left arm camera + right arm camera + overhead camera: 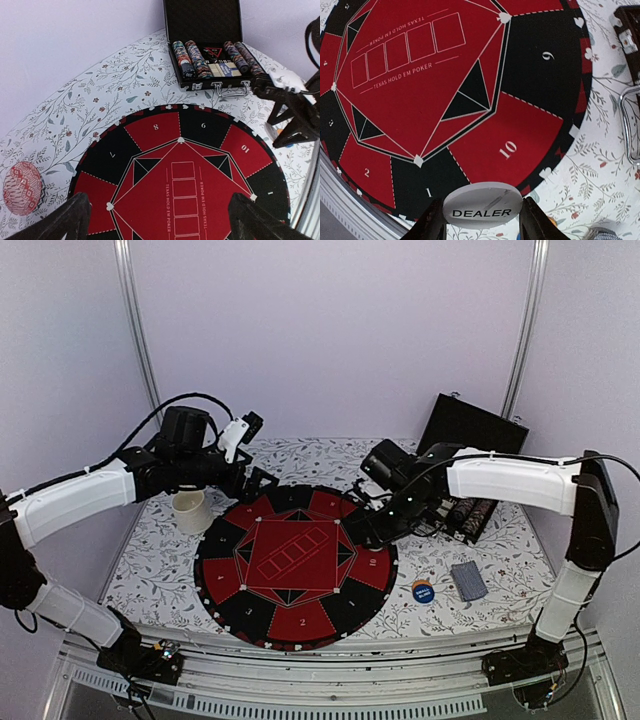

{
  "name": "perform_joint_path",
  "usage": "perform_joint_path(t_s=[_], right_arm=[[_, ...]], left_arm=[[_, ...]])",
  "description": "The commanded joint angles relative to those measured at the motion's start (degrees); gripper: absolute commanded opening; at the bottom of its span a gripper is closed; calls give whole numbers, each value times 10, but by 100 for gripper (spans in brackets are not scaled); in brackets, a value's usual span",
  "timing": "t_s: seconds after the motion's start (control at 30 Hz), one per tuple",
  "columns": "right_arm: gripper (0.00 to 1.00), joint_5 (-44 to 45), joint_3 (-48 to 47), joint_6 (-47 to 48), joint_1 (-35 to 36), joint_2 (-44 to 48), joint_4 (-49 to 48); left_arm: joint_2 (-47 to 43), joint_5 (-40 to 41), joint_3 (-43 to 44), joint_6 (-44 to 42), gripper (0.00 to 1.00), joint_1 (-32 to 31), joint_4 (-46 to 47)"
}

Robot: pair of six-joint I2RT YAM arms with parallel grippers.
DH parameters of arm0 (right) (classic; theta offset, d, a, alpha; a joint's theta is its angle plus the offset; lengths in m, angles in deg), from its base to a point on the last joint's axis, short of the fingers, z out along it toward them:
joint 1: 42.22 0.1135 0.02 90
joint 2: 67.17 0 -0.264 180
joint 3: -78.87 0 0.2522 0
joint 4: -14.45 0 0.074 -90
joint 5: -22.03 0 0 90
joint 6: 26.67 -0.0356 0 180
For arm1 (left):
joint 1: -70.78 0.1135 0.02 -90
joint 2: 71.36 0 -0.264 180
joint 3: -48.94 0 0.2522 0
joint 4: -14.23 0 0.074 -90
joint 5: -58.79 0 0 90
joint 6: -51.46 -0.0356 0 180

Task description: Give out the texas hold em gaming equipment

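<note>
My right gripper needs to move down next onto the red segment facing the blue and orange disc (pixel 422 590) and let go of the white disc, because that segment is bare.
My right gripper (pixel 385 525) is shut on a white disc marked DEALER (pixel 482 204), held edge to edge between the fingers just above the near-right rim of the round red and black poker mat (pixel 295 565), by segments 10 and 1. My left gripper (pixel 255 485) is open and empty, hovering over the mat's far-left side (pixel 160 220). An open black case (pixel 470 510) at the back right holds rows of striped poker chips (pixel 192 57) and cards. A blue and orange disc (pixel 422 590) and a grey-blue card deck (pixel 468 580) lie on the cloth right of the mat.
A white cup (pixel 190 510) stands left of the mat, under the left arm. The case's metal handle (pixel 627 125) is close to the right gripper. Walls enclose the back and sides.
</note>
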Motion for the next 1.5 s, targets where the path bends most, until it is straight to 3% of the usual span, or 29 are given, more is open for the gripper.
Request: perform_joint_path(t_s=[0.0,0.2,0.67,0.73,0.77,0.9,0.97,1.17,1.47], right_arm=[[23,18,-53,30,3,-97,-25],[22,50,-77,32,2,-177,14],[24,79,-51,23,-15,-187,38],[28,72,-58,25,-14,-191,40],[35,71,-60,26,-14,-192,42],[83,61,-68,29,-14,-175,53],[100,54,-65,31,-14,-144,49],[99,46,-34,31,-18,-54,68],[99,-20,114,-21,-29,46,80]], left_arm=[[-13,12,-11,-11,98,-1,12],[-15,14,-14,-11,98,1,13],[-12,19,-17,-13,98,1,12],[-10,19,-17,-14,98,1,12],[-9,19,-17,-14,98,1,13],[-9,22,-17,-15,98,1,13],[-8,22,-17,-15,98,2,12],[-8,18,-17,-13,98,2,13],[-7,13,-17,-12,98,2,12]])
